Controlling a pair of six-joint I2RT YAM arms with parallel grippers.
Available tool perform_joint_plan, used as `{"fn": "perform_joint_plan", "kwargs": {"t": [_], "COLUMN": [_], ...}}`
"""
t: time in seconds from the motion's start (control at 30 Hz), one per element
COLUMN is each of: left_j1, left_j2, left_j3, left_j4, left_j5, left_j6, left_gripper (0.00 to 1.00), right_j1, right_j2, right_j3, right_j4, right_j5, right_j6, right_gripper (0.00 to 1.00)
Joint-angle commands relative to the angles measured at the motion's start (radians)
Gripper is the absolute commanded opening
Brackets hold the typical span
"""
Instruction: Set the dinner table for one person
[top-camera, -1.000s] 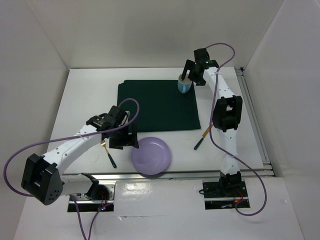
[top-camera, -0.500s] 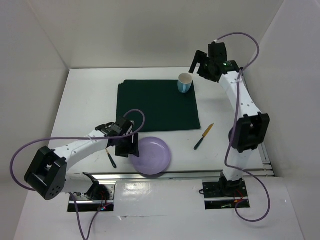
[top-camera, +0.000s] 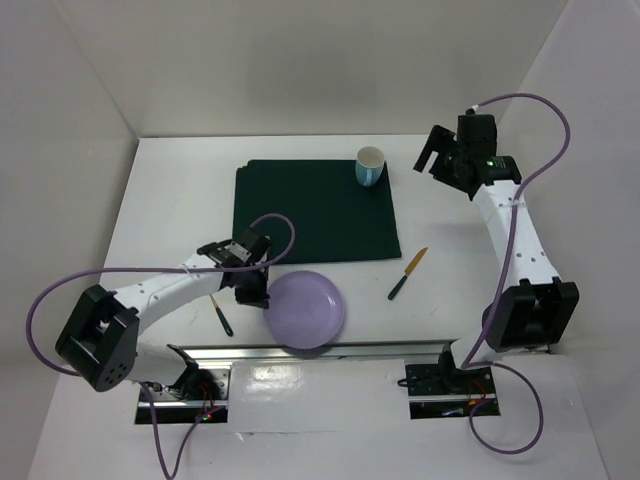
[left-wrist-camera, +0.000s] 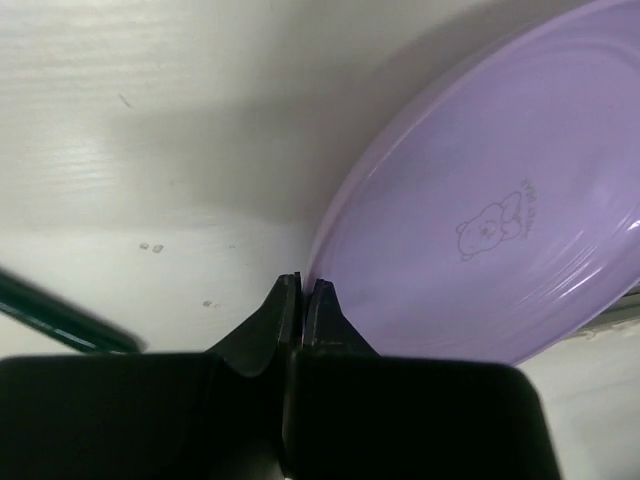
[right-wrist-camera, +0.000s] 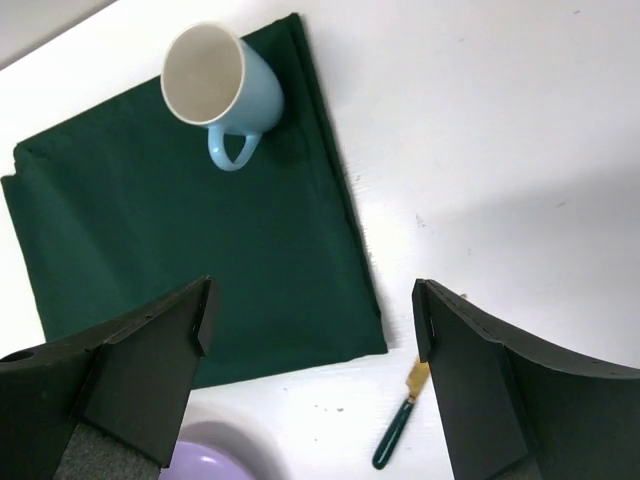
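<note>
I will next lift the plate (top-camera: 308, 310) with my left gripper, carry it outward over the bare middle of the mat, lower it there and then let it go, because that spot is empty.
A purple plate (top-camera: 308, 310) (left-wrist-camera: 480, 230) is held just above the white dinner table (top-camera: 170, 200) near its front edge. My left gripper (top-camera: 258, 290) (left-wrist-camera: 302, 285) is shut on the plate's left rim, with one finger over the plate and one outside it. On the back right corner of a dark green mat (top-camera: 315, 212) (right-wrist-camera: 180, 250) stands a light blue mug (top-camera: 370, 166) (right-wrist-camera: 220, 85). Right of the mug, raised above the table, my right gripper (top-camera: 433, 160) (right-wrist-camera: 312, 295) is open and holds nothing.
A green-handled knife (top-camera: 407, 274) (right-wrist-camera: 400, 430) lies right of the plate, just off the mat's front right corner. Another green-handled utensil (top-camera: 220, 315) (left-wrist-camera: 60, 320) lies left of the plate under the left arm. White walls enclose the table.
The left gripper has closed on the plate's rim. The right arm has pulled away from the mug, swinging right and up, and stays open.
</note>
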Motion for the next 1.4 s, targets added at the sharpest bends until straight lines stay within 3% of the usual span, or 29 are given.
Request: {"fn": "perform_joint_plan", "kwargs": {"t": [0.0, 0.07, 0.1, 0.2, 0.33, 0.57, 0.77, 1.1, 1.37], "left_j1": [0.0, 0.014, 0.014, 0.101, 0.201, 0.261, 0.272, 0.281, 0.281], "left_j2": [-0.043, -0.043, -0.043, 0.049, 0.232, 0.607, 0.773, 0.889, 0.92], "left_j3": [0.132, 0.293, 0.294, 0.491, 0.687, 1.034, 1.099, 1.205, 1.236], "left_j4": [-0.107, -0.199, -0.225, -0.285, -0.285, -0.274, -0.183, -0.153, -0.169], "left_j5": [-0.048, -0.07, -0.071, -0.113, -0.083, -0.052, 0.054, 0.078, 0.031], "left_j6": [0.061, 0.081, 0.092, 0.092, 0.101, 0.082, 0.017, -0.026, -0.026], "left_gripper": [0.0, 0.0, 0.0, 0.0, 0.0, 0.0, 0.0, 0.0, 0.0], "right_j1": [-0.026, -0.035, -0.044, -0.067, -0.092, -0.103, -0.112, -0.112, -0.103], "right_j2": [-0.076, -0.101, -0.101, -0.121, -0.161, -0.286, -0.322, -0.374, -0.34], "right_j3": [-0.018, -0.038, -0.038, -0.093, -0.208, -0.441, -0.501, -0.654, -0.664], "right_j4": [0.005, -0.005, -0.005, -0.005, -0.015, -0.015, -0.054, -0.052, -0.041], "right_j5": [0.017, 0.017, 0.017, -0.001, -0.05, -0.153, -0.152, -0.236, -0.25], "right_j6": [-0.032, -0.041, -0.041, -0.041, -0.041, 0.005, -0.006, 0.026, 0.057], "right_gripper": [0.9, 0.9, 0.9, 0.9, 0.9, 0.89, 0.89, 0.89, 0.88]}}
